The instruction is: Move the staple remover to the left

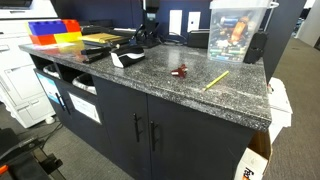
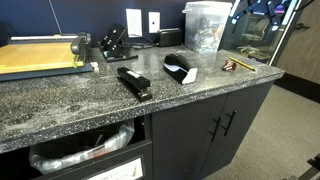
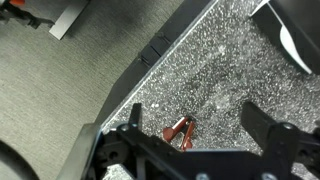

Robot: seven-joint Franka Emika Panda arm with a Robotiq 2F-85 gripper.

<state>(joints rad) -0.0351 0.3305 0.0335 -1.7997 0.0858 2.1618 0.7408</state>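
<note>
My gripper goes outward and down around the staple remover (image 1: pixel 179 71) (image 3: pixel 180 130) next and closes on both sides, since it lies lower and farther outward than my gripper, which is open and still empty.
The staple remover (image 3: pixel 180 130), small and dark red with claw jaws, lies on the speckled grey countertop (image 3: pixel 220 70). In the wrist view it sits between my gripper's (image 3: pixel 198 125) two dark fingers, nearer the left one, with the gripper open and above it. It also shows in both exterior views (image 1: pixel 180 71) (image 2: pixel 229 66), close to the long yellow pencil (image 1: pixel 217 79) (image 2: pixel 241 63). My gripper shows at the top right of the second exterior view.
A black-and-white device lies mid-counter. A black stapler (image 2: pixel 133 82) lies near it. A clear plastic bin (image 1: pixel 238 28) (image 2: pixel 205 25) stands at the back. The counter's edge (image 3: pixel 150 62) runs close to the staple remover, with carpet below.
</note>
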